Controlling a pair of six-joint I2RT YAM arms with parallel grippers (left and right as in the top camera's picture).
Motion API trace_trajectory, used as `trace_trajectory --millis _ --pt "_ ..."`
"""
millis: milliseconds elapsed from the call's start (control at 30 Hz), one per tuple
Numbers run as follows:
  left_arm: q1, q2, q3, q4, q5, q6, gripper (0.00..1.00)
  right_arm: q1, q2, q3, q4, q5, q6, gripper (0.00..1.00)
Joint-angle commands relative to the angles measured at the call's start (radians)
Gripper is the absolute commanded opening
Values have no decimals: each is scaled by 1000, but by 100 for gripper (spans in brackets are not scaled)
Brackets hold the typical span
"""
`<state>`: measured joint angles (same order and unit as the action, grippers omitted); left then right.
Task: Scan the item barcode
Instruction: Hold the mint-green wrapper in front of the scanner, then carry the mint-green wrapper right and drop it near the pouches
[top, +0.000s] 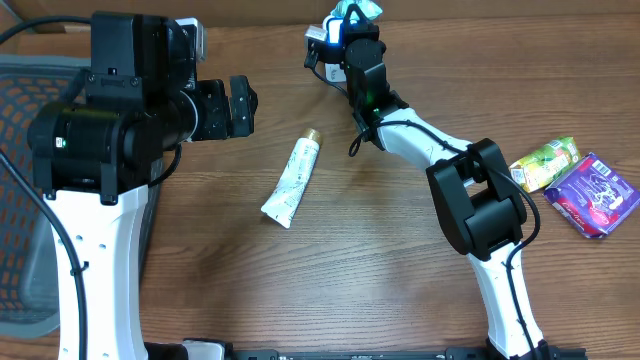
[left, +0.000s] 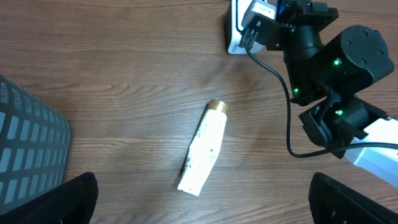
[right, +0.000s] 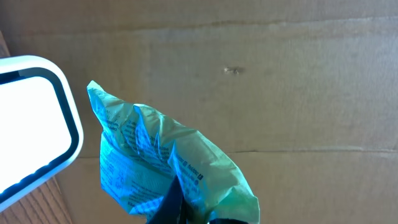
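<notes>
I will lift my right gripper away from the scanner next and carry the teal-green packet back toward the other packets, down over the yellow-green one.
My right gripper (top: 350, 32) is at the table's far edge, shut on a crumpled teal-green packet (top: 359, 9). In the right wrist view the packet (right: 155, 155) rises from the pinched jaws (right: 186, 210), just right of the white scanner (right: 31, 118). The scanner (top: 322, 38) glows blue beside the gripper and also shows in the left wrist view (left: 244, 28). My left gripper (top: 240, 107) hangs open above the table with nothing between its fingers (left: 202, 205). Below it lies a white tube (left: 205, 148) with a gold cap.
The white tube (top: 292, 178) lies mid-table. A yellow-green packet (top: 545, 162) and a purple packet (top: 592, 193) lie at the right edge. A grey mesh basket (top: 25, 150) stands at the left. Cardboard (right: 280, 93) rises behind the scanner.
</notes>
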<state>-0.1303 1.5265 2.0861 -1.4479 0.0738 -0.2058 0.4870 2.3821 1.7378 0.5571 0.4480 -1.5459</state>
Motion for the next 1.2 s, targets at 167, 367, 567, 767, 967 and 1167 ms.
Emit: trace_trajectory --millis 167,367,567,767,967,1167 --pt "-1 7 9 1 -3 19 100 24 -5 22 18 4 8 4" --pt "-1 7 9 1 -3 19 100 39 -116 22 0 93 198 4" --pt "-1 7 9 1 -3 19 99 50 -360 22 -441 84 392 4" --pt "-1 7 9 1 -3 19 100 15 -610 22 -941 -248 810 4" --pt "-1 7 9 0 -3 19 100 -132 -735 22 -1161 -506 1577 4" --pt "-1 7 9 1 -3 19 100 -343 -731 -1 -1452 -576 1927 4"
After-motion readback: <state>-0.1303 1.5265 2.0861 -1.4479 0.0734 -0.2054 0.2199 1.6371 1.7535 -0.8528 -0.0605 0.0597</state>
